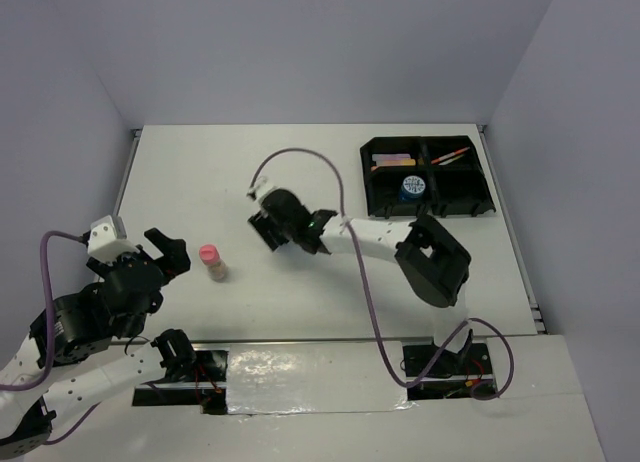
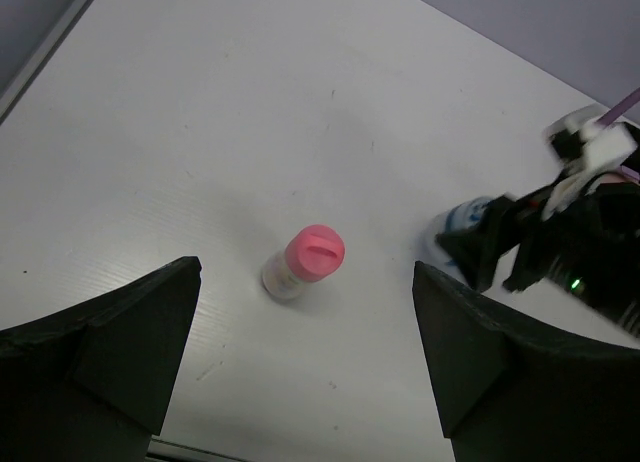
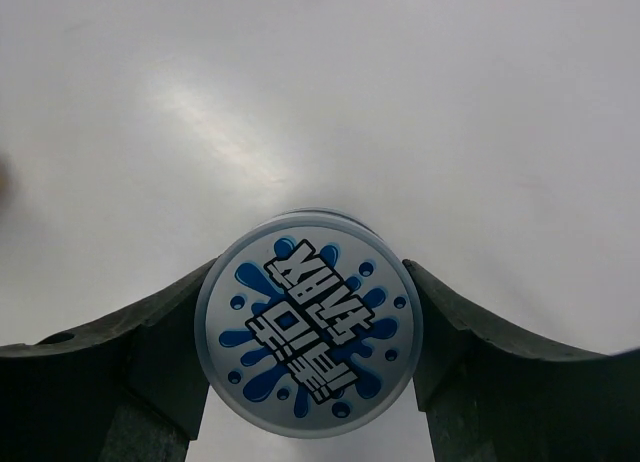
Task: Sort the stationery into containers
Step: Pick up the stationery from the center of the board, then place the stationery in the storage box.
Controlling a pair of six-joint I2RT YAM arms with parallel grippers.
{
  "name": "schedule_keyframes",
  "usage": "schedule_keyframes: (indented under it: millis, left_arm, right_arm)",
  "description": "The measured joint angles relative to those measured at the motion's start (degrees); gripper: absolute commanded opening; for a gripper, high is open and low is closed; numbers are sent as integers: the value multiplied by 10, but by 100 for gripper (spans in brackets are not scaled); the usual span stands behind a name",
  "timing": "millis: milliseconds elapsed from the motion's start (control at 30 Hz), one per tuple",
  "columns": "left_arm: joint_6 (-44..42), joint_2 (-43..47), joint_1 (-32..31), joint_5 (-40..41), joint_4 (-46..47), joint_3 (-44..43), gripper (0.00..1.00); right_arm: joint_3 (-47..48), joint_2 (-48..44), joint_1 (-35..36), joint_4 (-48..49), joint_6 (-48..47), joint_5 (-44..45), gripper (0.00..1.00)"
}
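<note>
The tray (image 1: 368, 182) section holds the matching tub, so next my right gripper will rise and swing outward over the free space beside the second blue tub (image 1: 413, 188).
My right gripper (image 1: 266, 222) is shut on a round blue tub with a splash-patterned lid (image 3: 308, 322), its fingers (image 3: 150, 352) pressing both sides, low over the white table's middle. The tub also shows in the left wrist view (image 2: 458, 225). A pink-capped bottle (image 1: 212, 263) stands upright on the table to the left. My left gripper (image 1: 168, 254) is open and empty just left of the bottle, which lies ahead between the jaws in the left wrist view (image 2: 305, 260). The black four-compartment tray (image 1: 368, 182) at the far right holds pens (image 1: 392, 162), an orange pen (image 1: 448, 157) and a second blue tub (image 1: 413, 188).
The table's left edge (image 1: 128, 172) and right edge (image 1: 510, 222) have raised rails. A purple cable (image 1: 345, 197) arcs over the right arm. The right arm's elbow (image 1: 432, 260) sits in front of the tray.
</note>
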State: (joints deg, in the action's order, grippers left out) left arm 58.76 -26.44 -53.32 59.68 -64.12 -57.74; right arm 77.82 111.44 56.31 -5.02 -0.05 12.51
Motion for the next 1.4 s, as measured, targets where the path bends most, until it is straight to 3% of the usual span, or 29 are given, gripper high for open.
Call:
schedule_keyframes:
  millis: [233,367,1033,1133,1200,1267,1400]
  left_arm:
    - [-5,0,0,-3,14,0,99]
    - [-6,0,0,-4,15,0,99]
    - [-18,-15,0,-6,20,4,99]
    - [-18,-15,0,-6,20,4,99]
    - [-18,-15,0,-6,20,4,99]
    - [-18,-15,0,-6,21,4,99]
    - [-18,-15,0,-6,20,4,99]
  right_arm:
    - [40,-25,-241,-64,85,81,0]
    - [40,-35,-331,-104,108,101,0]
    - [3,-70,-389,-136,118,84,2]
    - [3,-70,-390,-135,120,81,12]
    - [3,-70,-390,-135,122,80,35]
    - [3,-70,-391,-135,122,80,47]
    - [3,-70,-391,-135,122,81,50]
